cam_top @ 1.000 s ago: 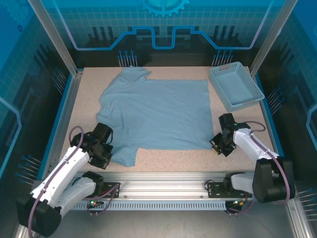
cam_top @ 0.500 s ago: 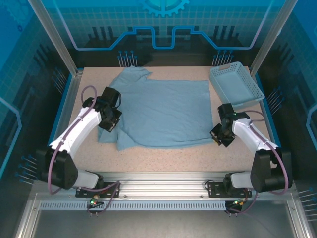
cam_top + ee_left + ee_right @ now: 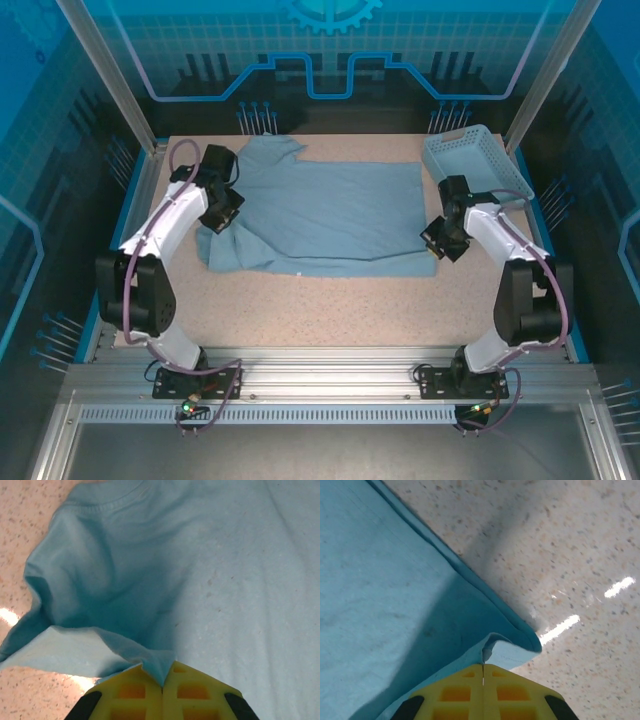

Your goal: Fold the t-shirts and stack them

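Observation:
The flat cloth short of the far sleeve [image 3: 248,180] [image 3: 215,590] is outward of my left gripper. My left gripper needs to move outward next and let go of the lifted fold over that cloth.
A pale blue t-shirt [image 3: 330,215] lies across the far half of the table, its near edge lifted and folded back over the rest; no lettering shows. My left gripper [image 3: 222,217] is shut on the shirt's near-left sleeve edge, and in the left wrist view the cloth [image 3: 160,662] is pinched between the yellow fingers [image 3: 195,690]. My right gripper [image 3: 438,243] is shut on the near-right hem corner; the right wrist view shows that corner [image 3: 512,652] curled up out of the closed yellow fingers [image 3: 455,690].
A light blue mesh basket [image 3: 475,170] stands at the far right, just beyond the right arm. Bare speckled table [image 3: 330,310] stretches between the shirt's folded edge and the arm bases. Blue side rails border the table.
Both grippers have carried the shirt's near edge away from the bases, toward the far side. Only a strip along the near edge is turned back so far, and the shirt looks shorter.

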{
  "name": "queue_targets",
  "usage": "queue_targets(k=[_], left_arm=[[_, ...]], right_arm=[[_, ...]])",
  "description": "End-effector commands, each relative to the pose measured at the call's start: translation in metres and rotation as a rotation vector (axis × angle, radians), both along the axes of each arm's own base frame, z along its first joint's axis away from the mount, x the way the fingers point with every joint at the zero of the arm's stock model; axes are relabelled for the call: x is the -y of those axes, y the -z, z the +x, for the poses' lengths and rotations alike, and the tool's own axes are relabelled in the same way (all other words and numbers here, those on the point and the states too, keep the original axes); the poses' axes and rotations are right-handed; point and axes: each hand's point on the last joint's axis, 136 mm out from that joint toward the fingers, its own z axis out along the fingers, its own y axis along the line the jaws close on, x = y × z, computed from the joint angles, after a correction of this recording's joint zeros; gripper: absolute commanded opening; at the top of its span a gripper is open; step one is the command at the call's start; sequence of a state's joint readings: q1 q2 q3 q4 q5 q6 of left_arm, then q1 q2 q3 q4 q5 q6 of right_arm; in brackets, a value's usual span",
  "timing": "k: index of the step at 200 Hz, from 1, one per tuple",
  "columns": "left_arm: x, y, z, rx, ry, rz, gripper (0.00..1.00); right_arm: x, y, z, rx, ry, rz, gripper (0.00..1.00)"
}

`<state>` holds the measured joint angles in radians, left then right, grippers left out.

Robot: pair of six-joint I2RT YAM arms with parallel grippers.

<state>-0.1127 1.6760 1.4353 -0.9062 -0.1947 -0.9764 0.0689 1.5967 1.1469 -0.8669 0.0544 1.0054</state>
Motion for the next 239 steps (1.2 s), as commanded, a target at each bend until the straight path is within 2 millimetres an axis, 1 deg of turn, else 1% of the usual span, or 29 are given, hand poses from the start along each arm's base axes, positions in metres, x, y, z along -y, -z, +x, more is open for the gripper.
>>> queue_targets(k=[1,29,52,71,100,142,180,239], left_arm=[[-0.003,-0.010,0.023,0.035,0.069,0.032,0.00],[-0.007,-0.011,0.039,0.036,0.097,0.057,0.00],[-0.013,-0.014,0.049,0.037,0.101,0.082,0.00],[-0.017,-0.017,0.058,0.053,0.109,0.089,0.00],[-0.015,-0.023,0.081,0.096,0.168,0.101,0.00],[-0.014,-0.018,0.104,0.085,0.218,0.115,0.00],[-0.017,-0.010,0.116,0.070,0.237,0.125,0.00],[-0.027,0.002,0.125,0.058,0.221,0.126,0.00]], right_arm=[[0.008,-0.002,0.015,0.003,-0.005,-0.032,0.00],[0.009,0.000,0.031,0.003,-0.017,-0.037,0.00],[0.006,0.001,0.043,0.006,-0.024,-0.033,0.00],[0.008,0.000,0.052,0.011,-0.026,-0.045,0.00],[0.009,0.002,0.063,0.006,-0.030,-0.059,0.00],[0.009,0.004,0.078,0.006,-0.024,-0.065,0.00],[0.009,0.004,0.090,0.008,-0.026,-0.070,0.00],[0.008,0.009,0.101,0.003,-0.029,-0.065,0.00]])
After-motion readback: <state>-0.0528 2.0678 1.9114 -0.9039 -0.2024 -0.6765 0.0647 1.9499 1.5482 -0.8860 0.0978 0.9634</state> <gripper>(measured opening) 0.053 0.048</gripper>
